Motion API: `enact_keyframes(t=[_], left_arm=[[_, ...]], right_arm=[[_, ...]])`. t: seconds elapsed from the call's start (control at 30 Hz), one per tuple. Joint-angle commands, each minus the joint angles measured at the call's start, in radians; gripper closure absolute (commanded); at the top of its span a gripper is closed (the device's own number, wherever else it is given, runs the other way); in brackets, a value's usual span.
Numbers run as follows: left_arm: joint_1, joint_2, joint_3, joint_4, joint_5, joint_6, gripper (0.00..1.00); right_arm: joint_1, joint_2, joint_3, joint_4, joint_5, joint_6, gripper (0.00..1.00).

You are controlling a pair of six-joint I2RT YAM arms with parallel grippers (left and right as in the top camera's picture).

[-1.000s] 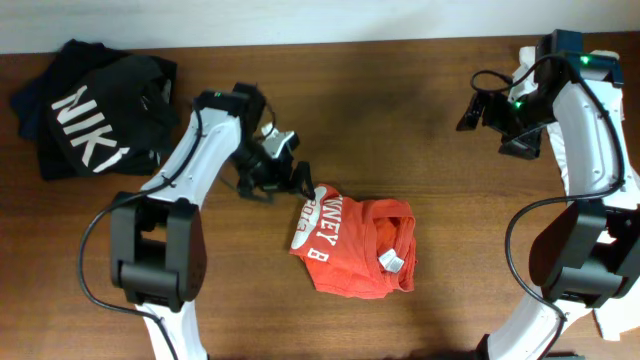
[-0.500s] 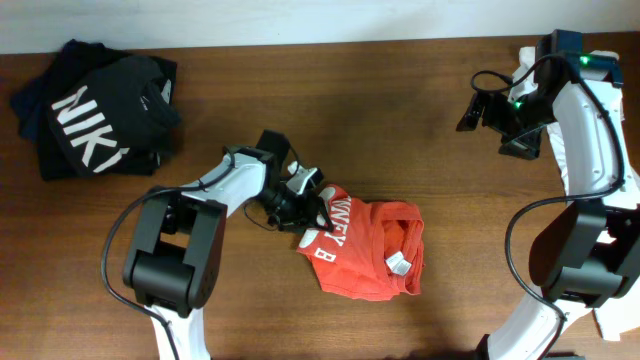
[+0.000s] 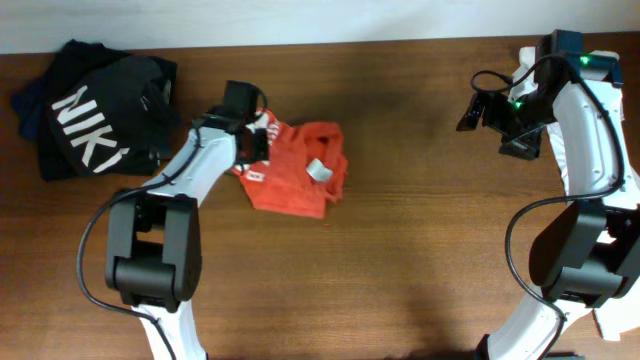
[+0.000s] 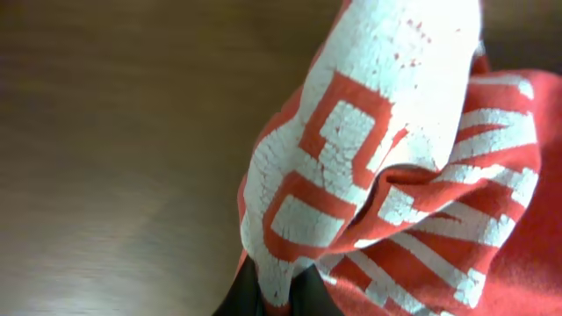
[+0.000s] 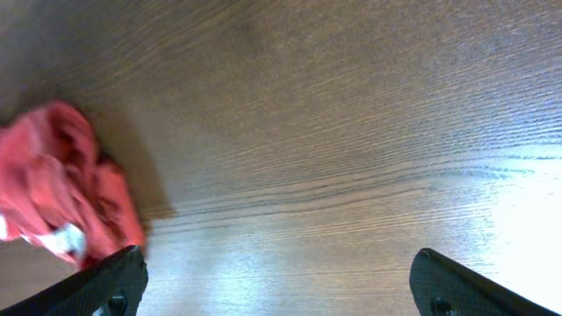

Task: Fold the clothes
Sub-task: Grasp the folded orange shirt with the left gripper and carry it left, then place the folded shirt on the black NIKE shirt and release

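Observation:
The shirt still lies apart from the pile of black shirts, so the left gripper should lift the fold outward and over the pile, then lower to release it there.
The clothes, an orange-red T-shirt [image 3: 300,175] with white lettering, lie bunched on the table left of centre. My left gripper [image 3: 256,150] is at the shirt's left edge, shut on a fold of it. In the left wrist view the dark fingertips [image 4: 277,297] pinch the white-lettered cloth [image 4: 378,158], which fills most of the frame. My right gripper [image 3: 478,112] hangs open at the far right, well away from the shirt. Between its fingers [image 5: 281,285] there is only bare wood, and the shirt [image 5: 61,184] shows at the left edge of that view.
A pile of black shirts with large white letters [image 3: 95,105] lies at the back left corner, close to the left arm. The brown wooden table [image 3: 420,260] runs to a pale wall along the top edge. A white object [image 3: 615,322] sits at the bottom right corner.
The left gripper closed on the shirt's edge and dragged the shirt up and left, towards the black pile. The right arm has not moved.

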Motion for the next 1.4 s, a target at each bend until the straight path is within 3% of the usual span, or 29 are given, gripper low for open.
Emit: enact_keyframes(t=[0.0, 0.4, 0.57, 0.87, 1.23, 1.3, 1.37], left_arm=[[0.097, -0.004, 0.038, 0.035, -0.111, 0.021, 0.99], [0.231, -0.027, 0.534, -0.213, -0.096, -0.010, 0.99], [0.327, -0.026, 0.540, -0.242, -0.153, -0.116, 0.99], [0.472, -0.026, 0.540, -0.212, -0.161, -0.114, 0.99], [0.550, 0.151, 0.539, -0.162, -0.370, -0.114, 0.99], [0.568, 0.184, 0.539, -0.142, -0.371, -0.114, 0.96], [0.589, 0.214, 0.539, -0.129, -0.370, -0.114, 0.72]], right_arm=[[-0.001, -0.010, 0.006, 0.001, 0.005, -0.003, 0.01], [-0.001, -0.010, 0.006, 0.001, 0.005, -0.003, 0.01], [-0.001, -0.010, 0.006, 0.001, 0.005, -0.003, 0.01], [-0.001, -0.010, 0.006, 0.001, 0.005, -0.003, 0.01], [-0.001, -0.010, 0.006, 0.001, 0.005, -0.003, 0.01], [-0.001, -0.010, 0.006, 0.001, 0.005, -0.003, 0.01], [-0.001, -0.010, 0.006, 0.001, 0.005, -0.003, 0.01]])
